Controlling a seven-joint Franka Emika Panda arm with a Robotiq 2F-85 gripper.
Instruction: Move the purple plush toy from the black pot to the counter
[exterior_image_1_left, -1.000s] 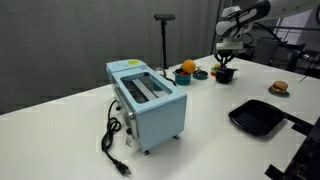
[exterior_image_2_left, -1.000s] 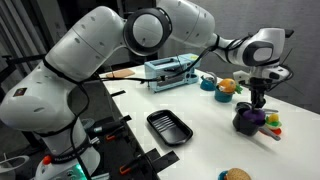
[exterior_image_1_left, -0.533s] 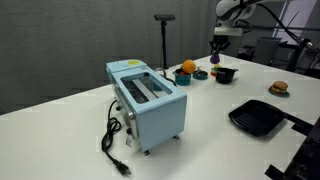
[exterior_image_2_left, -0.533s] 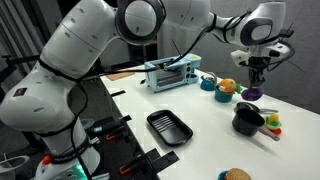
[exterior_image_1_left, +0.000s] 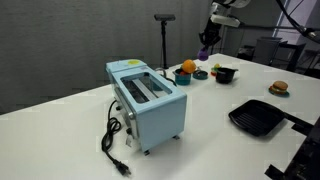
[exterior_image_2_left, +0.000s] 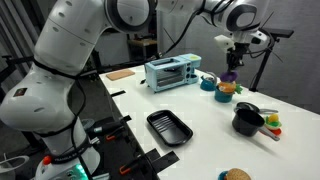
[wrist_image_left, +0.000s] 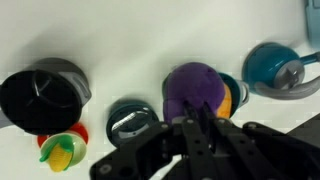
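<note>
I will next carry the purple plush toy back and down toward the counter (exterior_image_1_left: 207, 111) with my gripper, between the blue toaster and the grill pan.
The purple plush toy (exterior_image_1_left: 205, 52) hangs in my gripper (exterior_image_1_left: 209, 40), high above the white counter (exterior_image_1_left: 200, 120). It also shows in an exterior view (exterior_image_2_left: 231, 73) and fills the middle of the wrist view (wrist_image_left: 192, 88), with my gripper (wrist_image_left: 197, 112) shut on it. The black pot (exterior_image_1_left: 224, 74) stands empty on the counter, to the side of the toy; it also shows in an exterior view (exterior_image_2_left: 247, 120) and at the left of the wrist view (wrist_image_left: 42, 93). An orange round object (exterior_image_1_left: 186, 67) lies below the toy.
A blue toaster (exterior_image_1_left: 147, 102) with a black cord stands at the near end. A black square grill pan (exterior_image_1_left: 258, 117) lies near the counter's edge. A burger toy (exterior_image_1_left: 279, 87), teal dishes (wrist_image_left: 274, 68), a small dark dish (wrist_image_left: 131, 119) and a red and yellow toy (wrist_image_left: 64, 149) are nearby.
My gripper has lifted the purple plush toy out of the black pot and carried it up and away, toward the orange object. The pot now stands empty.
</note>
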